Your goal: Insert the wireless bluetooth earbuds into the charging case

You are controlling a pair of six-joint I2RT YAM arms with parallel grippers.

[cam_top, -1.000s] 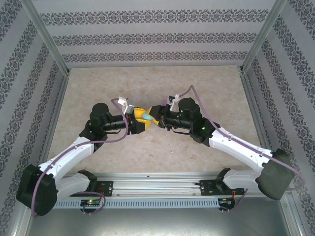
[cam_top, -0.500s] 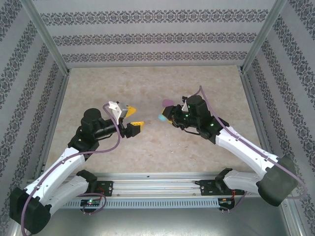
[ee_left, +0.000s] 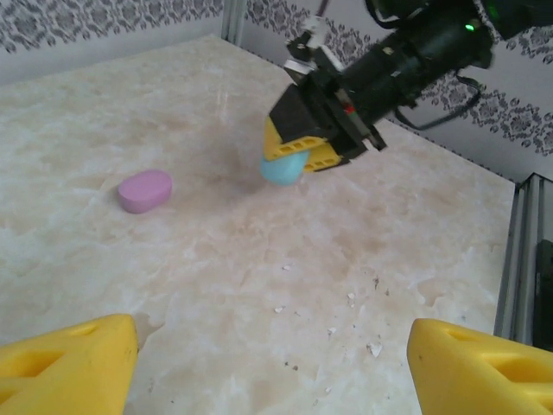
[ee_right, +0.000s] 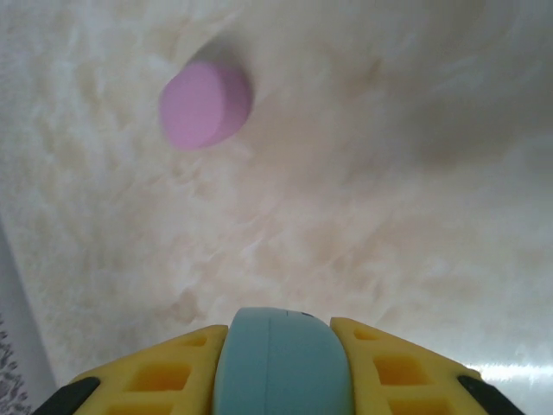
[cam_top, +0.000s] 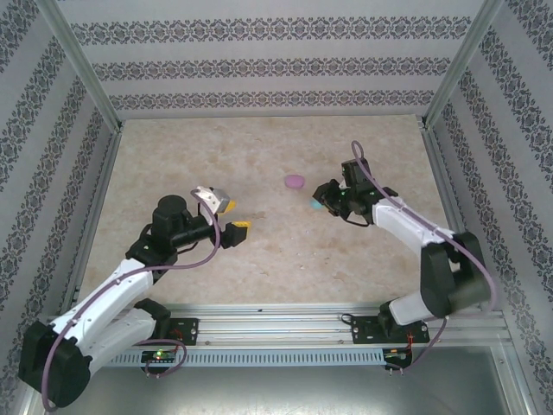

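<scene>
My right gripper will move outward and down next, because the bare tabletop beside the pink case (cam_top: 295,181) is a clear spot below and outward of it.
My right gripper (cam_top: 317,206) is shut on a turquoise oval charging case (cam_top: 315,207), held closed and edge-on between its yellow fingers (ee_right: 155,376). The case (ee_left: 282,168) hangs low over the table right of centre; I cannot tell whether it touches. A pink oval case (cam_top: 295,181) lies closed on the table just left of and beyond it, also seen as the pink case (ee_right: 206,104). My left gripper (cam_top: 235,216) stands open and empty left of centre, its yellow fingertips (ee_left: 82,359) wide apart over bare table. The earbuds are out of view.
The marbled tabletop (cam_top: 259,147) is ringed by patterned walls and metal corner posts (cam_top: 449,78). Small white flecks (ee_left: 371,350) dot the surface ahead of my left gripper. The rail with both arm bases (cam_top: 276,328) runs along the near edge.
The two grippers met at the centre over the turquoise case, then parted. The left gripper opened and drew back left; the right carried the case right and lower.
</scene>
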